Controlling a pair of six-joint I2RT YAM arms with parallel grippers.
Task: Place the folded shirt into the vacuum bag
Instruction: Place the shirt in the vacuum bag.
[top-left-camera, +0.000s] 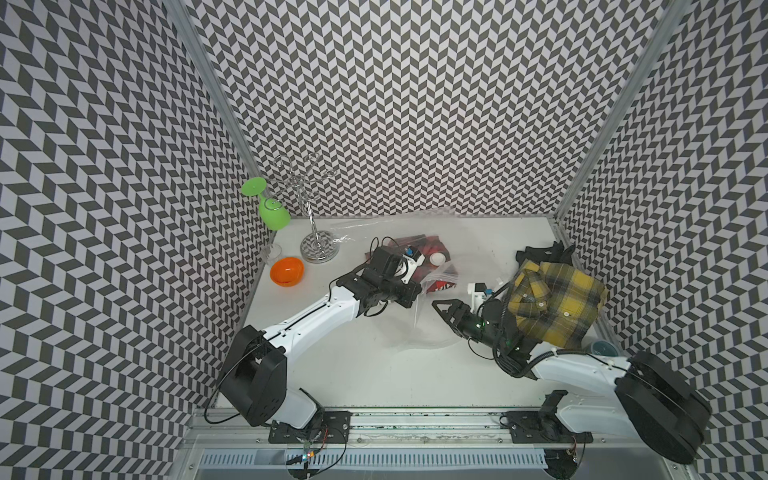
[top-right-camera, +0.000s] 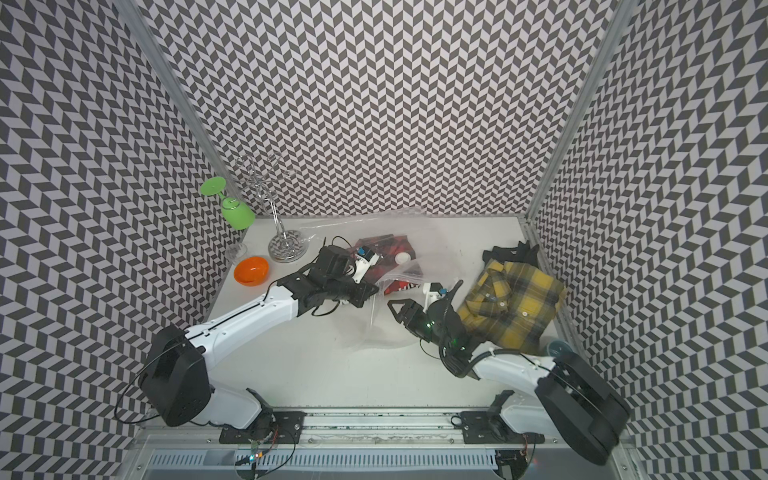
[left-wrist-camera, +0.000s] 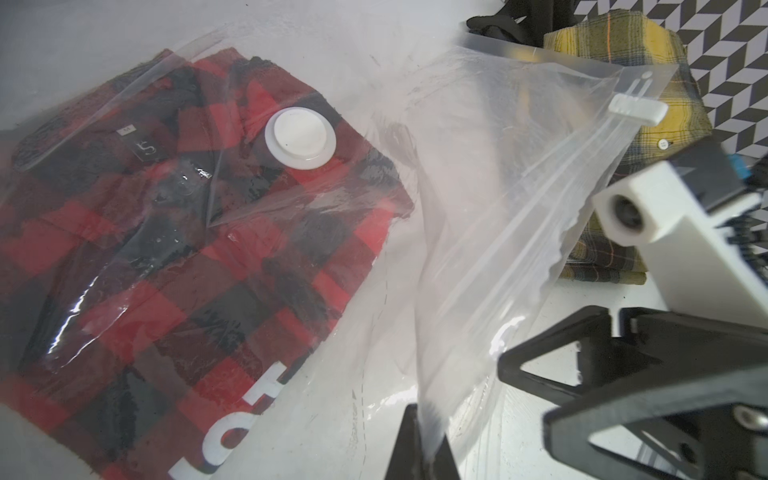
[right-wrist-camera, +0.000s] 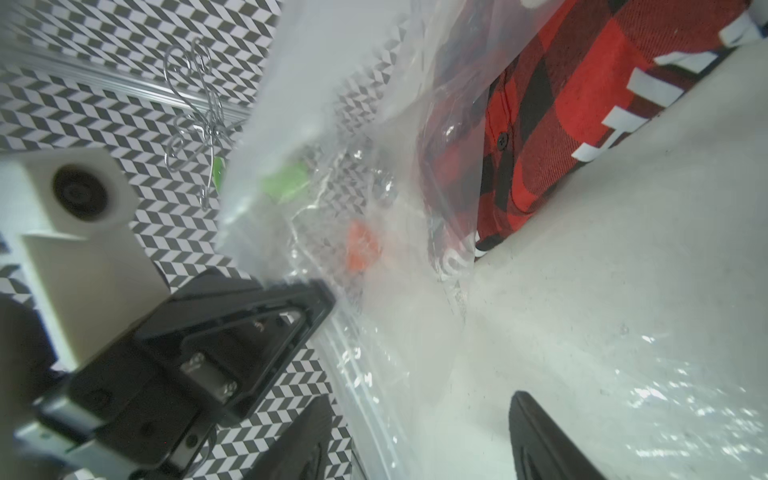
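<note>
The bag's opening is gaping because the upper film is raised, so my left gripper will next pull the upper film back over the lower film on the tabletop and let go of it.
The vacuum bag (top-left-camera: 430, 330) (left-wrist-camera: 498, 187) lies crinkled in the middle of the white table, its round white valve cap (top-left-camera: 437, 259) (left-wrist-camera: 300, 138) facing up. Inside it is the folded shirt (top-left-camera: 417, 242) (left-wrist-camera: 166, 249) (right-wrist-camera: 561, 104), red and black plaid. My left gripper (top-left-camera: 417, 291) (left-wrist-camera: 422, 419) is shut on the bag's upper film near the zip edge and holds that flap up off the table. My right gripper (top-left-camera: 442, 311) (right-wrist-camera: 419, 424) stands open at the bag's mouth, its fingers spread over film that lies on the table and holding nothing.
A folded yellow plaid shirt (top-left-camera: 557, 303) rests on a black garment (top-left-camera: 544, 251) at the right wall, behind my right arm. An orange bowl (top-left-camera: 286, 271), a chrome rack (top-left-camera: 319, 247) with a hanging green glass (top-left-camera: 272, 210) and a small clear glass (top-left-camera: 272, 251) stand back left.
</note>
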